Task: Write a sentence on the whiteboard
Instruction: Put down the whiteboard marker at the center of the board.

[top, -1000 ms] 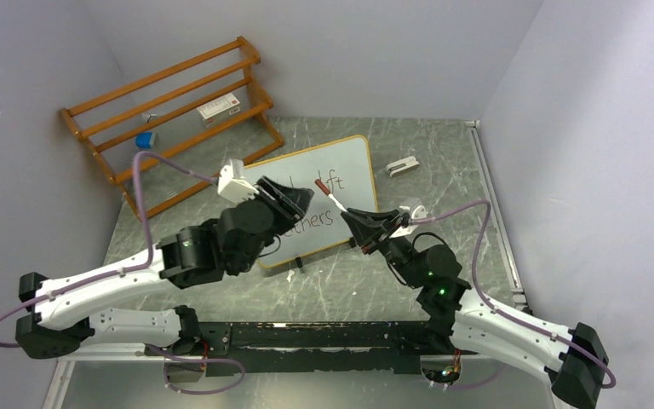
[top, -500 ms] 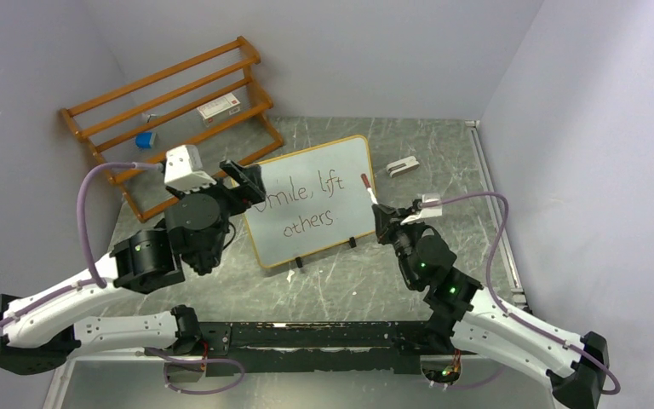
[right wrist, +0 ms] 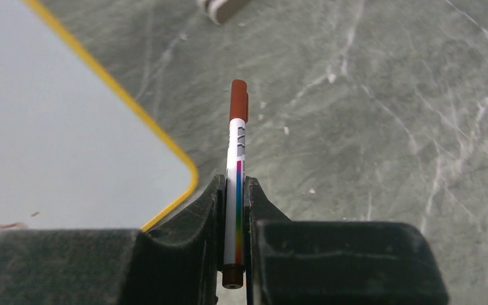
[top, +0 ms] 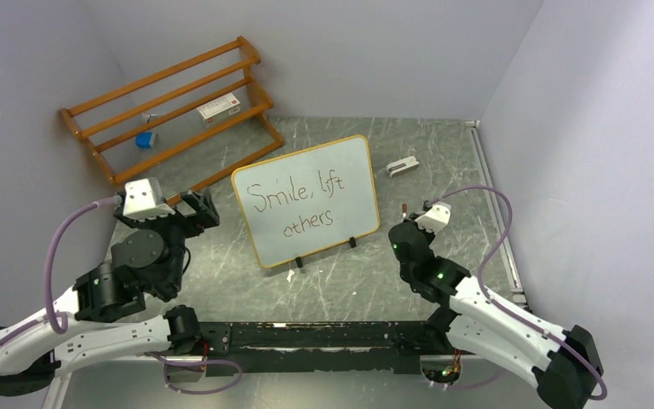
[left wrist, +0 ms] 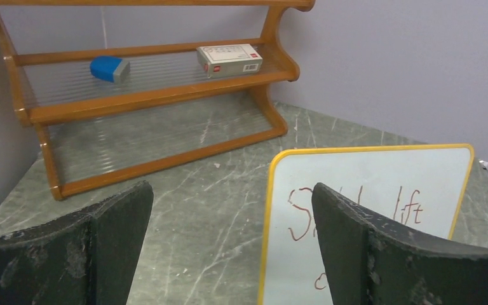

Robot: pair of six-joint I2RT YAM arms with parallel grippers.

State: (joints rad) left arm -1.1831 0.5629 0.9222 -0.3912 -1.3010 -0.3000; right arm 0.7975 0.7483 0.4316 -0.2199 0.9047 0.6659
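Note:
My right gripper lowers the white marker to the table beside the whiteboard [top: 353,166] next, then lets go of it, since the sentence is written.
The whiteboard [top: 353,166] stands propped mid-table on small black feet, and the sentence [top: 300,202] "Smile, lift others" runs across it in two lines. My left gripper [top: 196,209] is open and empty, to the left of the board. In the left wrist view my left gripper [left wrist: 232,188] frames the whiteboard's [left wrist: 368,178] yellow-edged left side, and part of the sentence [left wrist: 300,215] shows. My right gripper [top: 405,223] is right of the board, shut on a white marker [right wrist: 237,152] with a brown cap. The whiteboard's corner [right wrist: 57,127] lies left of my right gripper [right wrist: 235,182].
An orange-brown wooden rack [top: 170,111] stands at the back left, holding a blue item [top: 144,140] and a white box [top: 220,107]; the rack [left wrist: 146,95] also shows in the left wrist view. A small white piece [top: 402,166] lies right of the board. Walls enclose the table.
Both arms have pulled back from the board. The left moved left, the right moved right and nearer with the marker. The whole sentence is now uncovered.

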